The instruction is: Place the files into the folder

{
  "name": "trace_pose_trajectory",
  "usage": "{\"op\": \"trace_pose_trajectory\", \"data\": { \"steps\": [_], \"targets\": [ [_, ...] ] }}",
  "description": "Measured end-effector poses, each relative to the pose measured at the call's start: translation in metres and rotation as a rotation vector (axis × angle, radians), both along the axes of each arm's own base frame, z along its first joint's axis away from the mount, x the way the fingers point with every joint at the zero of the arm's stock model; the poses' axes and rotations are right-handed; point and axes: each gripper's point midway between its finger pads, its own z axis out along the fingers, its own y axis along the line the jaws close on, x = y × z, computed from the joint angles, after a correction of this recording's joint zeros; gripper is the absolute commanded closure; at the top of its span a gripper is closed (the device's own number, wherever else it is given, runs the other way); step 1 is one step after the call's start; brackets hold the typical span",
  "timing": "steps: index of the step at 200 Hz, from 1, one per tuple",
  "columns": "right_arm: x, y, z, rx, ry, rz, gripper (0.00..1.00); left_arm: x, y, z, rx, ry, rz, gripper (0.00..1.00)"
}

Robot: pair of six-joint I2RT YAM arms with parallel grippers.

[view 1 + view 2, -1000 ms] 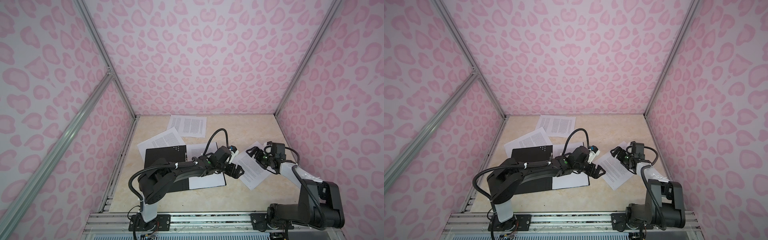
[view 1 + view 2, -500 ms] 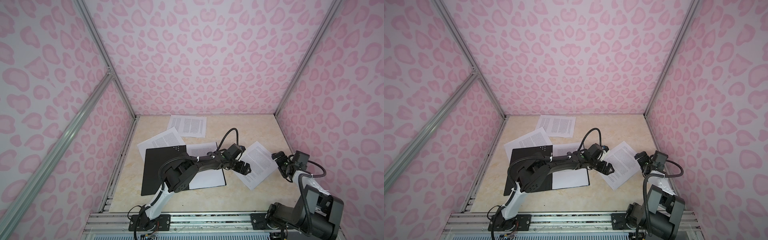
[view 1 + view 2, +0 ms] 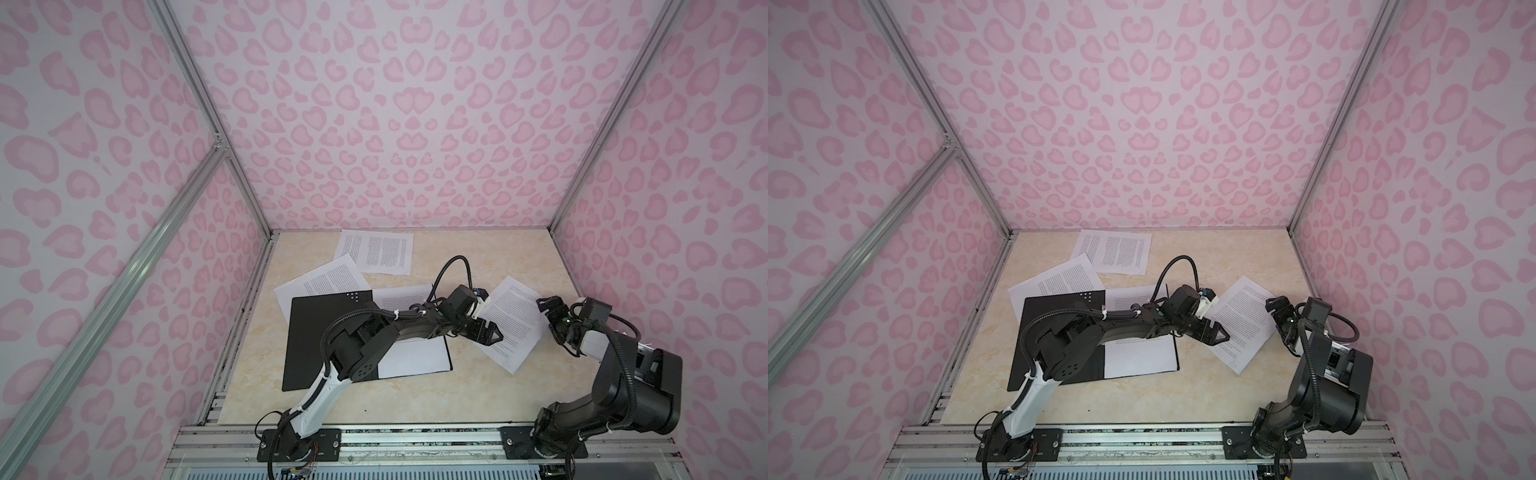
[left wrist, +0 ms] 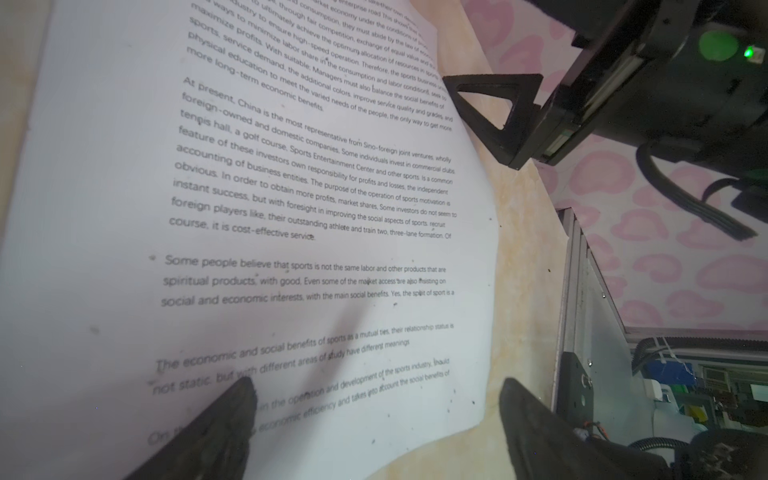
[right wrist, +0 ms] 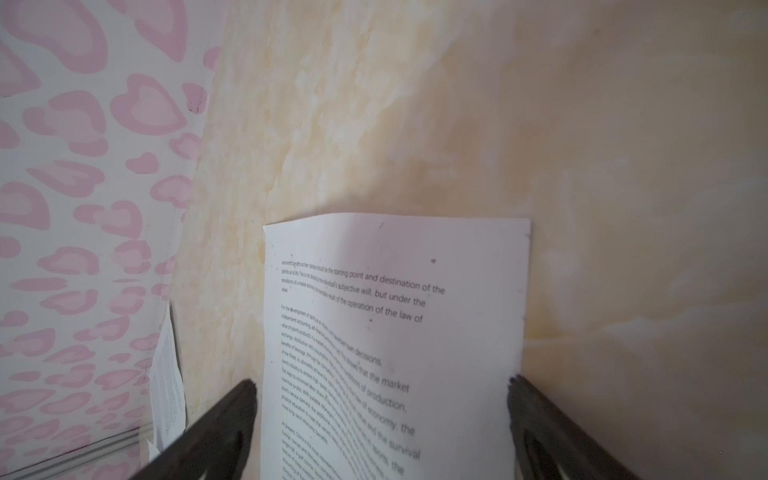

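Note:
My right gripper shifts back and toward my left gripper to the printed sheet's near edge next, because that edge runs beside one gripper finger.
The folder lies open and black side up at the left of the table, with a white sheet on its right half. One of the files, a printed sheet, lies loose on the right, and its text fills the left wrist view. My left gripper is open low over that sheet's left edge. At the sheet's right edge my right gripper is open, and the paper lies between its fingers.
Two more printed sheets lie at the back left: one near the back wall, one partly under the folder. Pink patterned walls close in the table on three sides. A metal rail runs along the front edge.
My right gripper drew back to the right, then returned to the sheet's right edge. My left gripper moved right onto the sheet's left edge, with its elbow raised.

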Motion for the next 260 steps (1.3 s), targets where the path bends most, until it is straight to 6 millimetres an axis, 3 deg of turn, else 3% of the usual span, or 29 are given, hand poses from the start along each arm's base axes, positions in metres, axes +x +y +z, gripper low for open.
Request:
{"op": "trace_pose_trajectory", "data": {
  "steps": [48,100,160,186,220,260],
  "targets": [
    [0.001,0.034,0.002,0.053,-0.067,0.126,0.05,0.0,-0.008,-0.005,-0.027,0.014,-0.016,0.09],
    [-0.022,0.077,0.009,0.132,-0.055,0.221,0.03,0.002,-0.012,-0.006,-0.04,0.013,-0.021,0.09],
    [-0.034,0.086,0.047,0.123,-0.118,0.236,0.03,0.008,-0.014,-0.007,-0.066,0.029,-0.019,0.1],
    [-0.036,0.087,0.05,0.12,-0.12,0.236,0.05,0.007,-0.014,-0.008,-0.069,0.039,-0.021,0.1],
    [-0.044,0.088,0.032,0.135,-0.061,0.221,0.16,0.008,-0.014,-0.007,-0.07,0.04,-0.02,0.1],
    [-0.054,0.085,0.02,0.125,-0.025,0.172,0.49,0.008,-0.014,-0.007,-0.07,0.04,-0.019,0.1]
  ]
}}
